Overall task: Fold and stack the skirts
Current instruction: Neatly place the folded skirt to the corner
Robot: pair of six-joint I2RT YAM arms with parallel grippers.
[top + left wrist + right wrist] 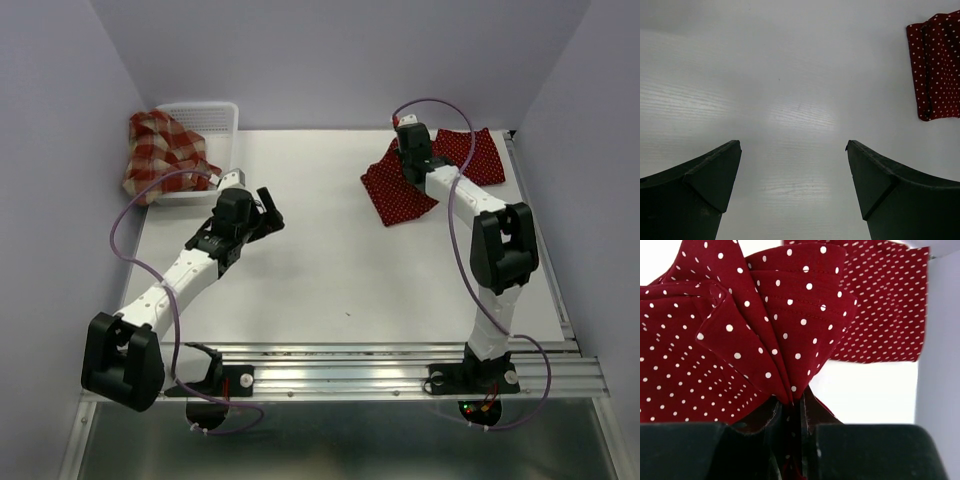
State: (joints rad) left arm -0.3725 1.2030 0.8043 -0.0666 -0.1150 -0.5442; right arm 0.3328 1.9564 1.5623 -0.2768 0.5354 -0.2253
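My right gripper moves over the flat skirt next, lowers the fold and releases it, since that skirt lies to the gripper's right in the top view.
Two dark red polka-dot skirts lie at the back right of the table, one nearer the middle point(398, 195) and one flat toward the right wall point(480, 153). My right gripper point(405, 130) is shut on a bunched fold of the nearer polka-dot skirt point(765, 315), the cloth pinched between its fingers point(812, 415) and lifted into pleats; the other polka-dot skirt point(885, 305) lies flat behind it. The red-and-cream plaid skirt point(160, 150) spills from the basket at the back left. My left gripper point(272, 213) hangs open over bare table point(792, 145), a polka-dot skirt's edge point(937, 65) far to its right.
A white mesh basket point(215, 110) stands in the back left corner against the wall. Purple walls close in the table on the left, back and right. A metal rail point(400, 365) runs along the near edge by the arm bases.
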